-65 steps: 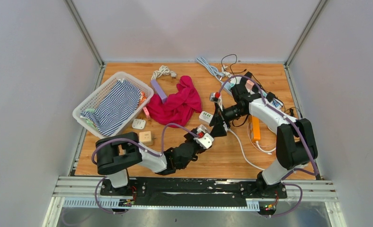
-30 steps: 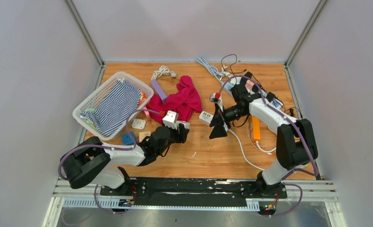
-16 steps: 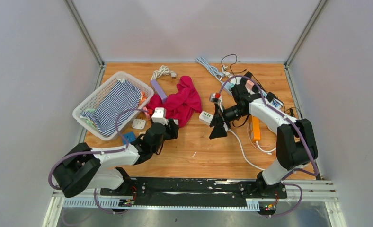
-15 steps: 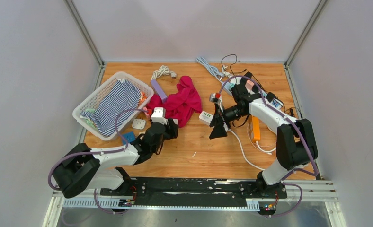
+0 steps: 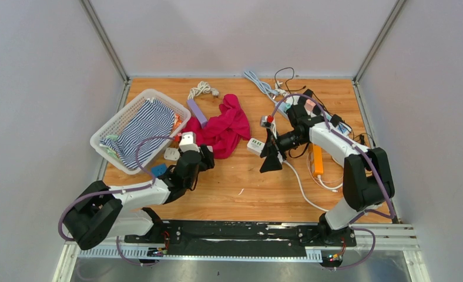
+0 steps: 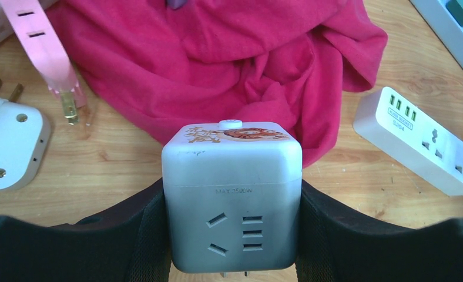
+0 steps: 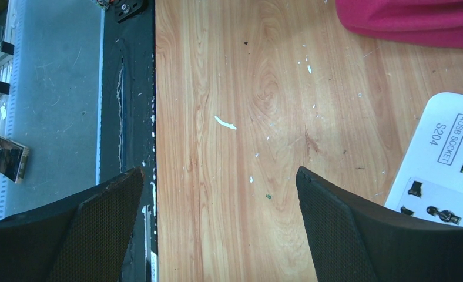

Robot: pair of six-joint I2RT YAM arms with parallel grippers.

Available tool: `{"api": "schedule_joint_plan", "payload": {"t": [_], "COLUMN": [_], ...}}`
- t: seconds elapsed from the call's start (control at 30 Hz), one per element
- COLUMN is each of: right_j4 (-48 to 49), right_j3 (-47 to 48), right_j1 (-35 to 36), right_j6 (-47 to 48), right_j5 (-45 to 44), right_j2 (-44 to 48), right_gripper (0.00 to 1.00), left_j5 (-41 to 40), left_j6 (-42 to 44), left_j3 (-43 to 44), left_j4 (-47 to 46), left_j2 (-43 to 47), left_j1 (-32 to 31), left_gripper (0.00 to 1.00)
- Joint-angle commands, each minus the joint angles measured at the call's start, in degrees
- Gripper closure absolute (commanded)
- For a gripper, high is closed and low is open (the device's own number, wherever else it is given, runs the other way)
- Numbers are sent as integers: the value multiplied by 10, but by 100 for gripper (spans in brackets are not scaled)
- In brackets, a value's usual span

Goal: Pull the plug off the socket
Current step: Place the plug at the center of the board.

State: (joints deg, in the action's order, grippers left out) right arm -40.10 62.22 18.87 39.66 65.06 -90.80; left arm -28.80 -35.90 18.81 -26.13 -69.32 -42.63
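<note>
I will move my left gripper down and to the left in the top view to release, since the bare tabletop by the adaptor [image 6: 95,176] lies below on that side.
A white cube plug [image 6: 232,158] with sockets on its face sits between the black pads of my left gripper [image 6: 232,188], which is shut on it. Its metal prongs [image 6: 244,274] stick out bare underneath, in no socket. In the top view the left gripper [image 5: 204,157] is just below the red cloth [image 5: 223,126], and the cube itself is partly visible there. The white socket strip [image 5: 255,144] lies on the table mid-right, also visible as the white socket strip [image 7: 446,170] in the right wrist view. My right gripper [image 5: 270,163] hangs open beside it, with nothing between the fingers of the right gripper [image 7: 218,173].
A white basket [image 5: 120,115] with striped cloth stands at the left. A white adaptor [image 5: 171,154], a blue cube [image 5: 158,170] and a pink strip [image 6: 38,41] lie near my left gripper. An orange strip [image 5: 317,160] and tangled cables [image 5: 276,88] crowd the right back.
My left arm has swung leftward from the table's middle to the edge of the red cloth, carrying the white cube. The right arm has stayed still and open.
</note>
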Motion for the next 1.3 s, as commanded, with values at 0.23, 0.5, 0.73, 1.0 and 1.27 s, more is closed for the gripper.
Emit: {"api": "schedule_joint_plan", "payload": {"t": [0.23, 0.5, 0.73, 1.0, 1.27], "right_j4": [-13, -13, -14, -14, -14], "right_j3": [13, 12, 12, 12, 12], "right_j1": [-2, -3, -2, -3, -2], "right_j6": [11, 13, 14, 15, 15], "right_j5": [2, 1, 0, -1, -1], "right_j2": [6, 6, 6, 6, 4], "right_gripper": [0, 0, 0, 0, 0], "left_j5": [-49, -71, -89, -99, -112], "left_j6": [-64, -86, -105, -127, -137], "left_j3": [-10, -15, -14, -13, -4], "left_j4": [18, 29, 43, 62, 85], "left_j2": [20, 22, 16, 8, -1], "left_j1": [33, 44, 55, 66, 70], "left_gripper": [100, 100, 99, 97, 96]}}
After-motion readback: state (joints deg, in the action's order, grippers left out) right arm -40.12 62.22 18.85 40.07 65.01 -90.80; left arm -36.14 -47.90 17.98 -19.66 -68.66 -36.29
